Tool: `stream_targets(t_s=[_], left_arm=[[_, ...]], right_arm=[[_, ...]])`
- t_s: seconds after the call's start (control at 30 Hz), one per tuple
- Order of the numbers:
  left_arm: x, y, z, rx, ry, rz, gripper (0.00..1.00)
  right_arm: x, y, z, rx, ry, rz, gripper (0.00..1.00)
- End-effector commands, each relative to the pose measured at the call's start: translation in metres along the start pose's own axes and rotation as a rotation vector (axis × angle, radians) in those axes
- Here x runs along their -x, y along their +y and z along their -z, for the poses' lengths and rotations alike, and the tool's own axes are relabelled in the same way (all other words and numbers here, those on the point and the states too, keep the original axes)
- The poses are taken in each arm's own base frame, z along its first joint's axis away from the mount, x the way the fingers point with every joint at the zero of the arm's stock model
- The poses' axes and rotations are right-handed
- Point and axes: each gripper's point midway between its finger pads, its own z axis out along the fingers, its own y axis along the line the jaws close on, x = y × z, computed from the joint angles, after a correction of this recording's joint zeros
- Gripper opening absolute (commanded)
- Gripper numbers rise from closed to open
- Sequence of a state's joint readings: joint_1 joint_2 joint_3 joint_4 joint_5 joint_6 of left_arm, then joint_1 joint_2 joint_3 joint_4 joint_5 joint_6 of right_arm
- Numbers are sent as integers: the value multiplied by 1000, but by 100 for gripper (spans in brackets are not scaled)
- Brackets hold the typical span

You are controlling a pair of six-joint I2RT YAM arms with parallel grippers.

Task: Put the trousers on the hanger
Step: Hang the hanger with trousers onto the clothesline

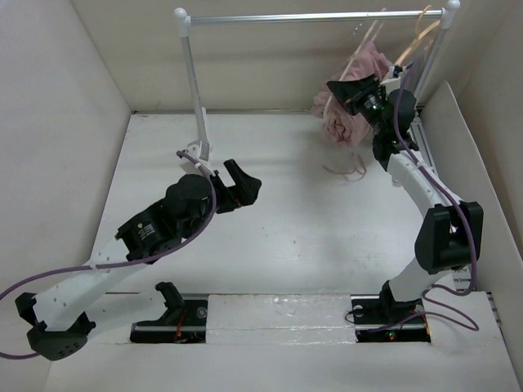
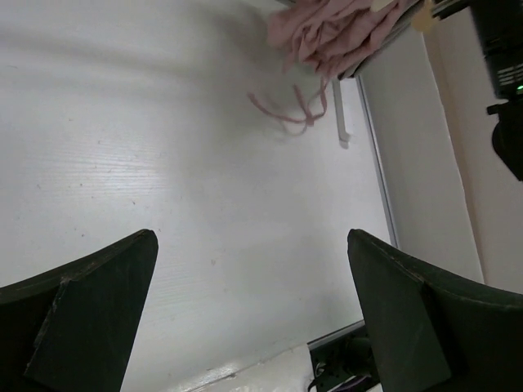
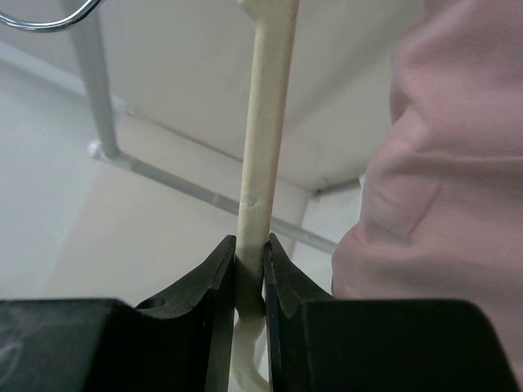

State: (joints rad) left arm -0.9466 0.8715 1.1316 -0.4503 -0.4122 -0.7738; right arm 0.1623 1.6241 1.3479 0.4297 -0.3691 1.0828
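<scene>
The cream hanger (image 1: 373, 33), with trousers already over it, will go outward in my right gripper to the rack bar's end by the tan hanger, where I release its wooden shoulder.
The dusty-pink trousers (image 1: 359, 69) hang bunched over the pale cream hanger (image 1: 373, 33), held near the rack rail at the back right. Their thin drawstrings (image 1: 350, 169) trail onto the table. My right gripper (image 1: 345, 88) is raised beside the fabric. In the right wrist view it (image 3: 251, 249) is shut on a bar of the hanger (image 3: 266, 139), with the trousers (image 3: 445, 180) close on the right. My left gripper (image 1: 243, 183) is open and empty, high over the middle of the table. In its wrist view (image 2: 249, 238) the trousers (image 2: 335, 28) and drawstrings (image 2: 292, 113) show far ahead.
A white clothes rack with a metal rail (image 1: 315, 16) and left post (image 1: 194, 86) stands at the back. A second, tan hanger (image 1: 421, 34) hangs near the rail's right end. White walls enclose the table on three sides. A metal hook (image 3: 49, 20) shows at the right wrist view's top left.
</scene>
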Motion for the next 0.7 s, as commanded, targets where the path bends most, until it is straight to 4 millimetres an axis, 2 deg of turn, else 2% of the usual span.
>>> stream_targets(t_s=[0.0, 0.13, 0.2, 0.3, 0.33, 0.43, 0.5, 0.57, 0.6, 0.67], left_arm=[[1, -11, -5, -29, 8, -12, 99], [-9, -17, -16, -39, 45, -31, 99], [-15, -20, -23, -40, 67, -42, 99], [-21, -23, -30, -44, 87, -53, 99], [-21, -24, -31, -49, 90, -53, 99], [-25, -26, -34, -56, 100, -55, 99], [-25, -26, -34, -57, 96, -56, 99], [-26, -25, -35, -51, 96, -59, 99], [-26, -25, -36, -52, 95, -59, 99], [-25, -25, -36, -50, 93, -60, 99]], right_arm=[[55, 107, 19, 331, -172, 104, 0], [75, 106, 28, 362, -230, 70, 0], [92, 109, 31, 375, -272, 73, 0], [102, 108, 27, 385, -290, 57, 0], [111, 111, 27, 384, -308, 59, 0], [128, 102, 21, 347, -327, 63, 0], [138, 87, 12, 322, -331, 63, 0], [139, 88, 9, 324, -329, 66, 0], [144, 77, 4, 304, -330, 62, 0], [151, 74, -1, 290, -334, 77, 0]])
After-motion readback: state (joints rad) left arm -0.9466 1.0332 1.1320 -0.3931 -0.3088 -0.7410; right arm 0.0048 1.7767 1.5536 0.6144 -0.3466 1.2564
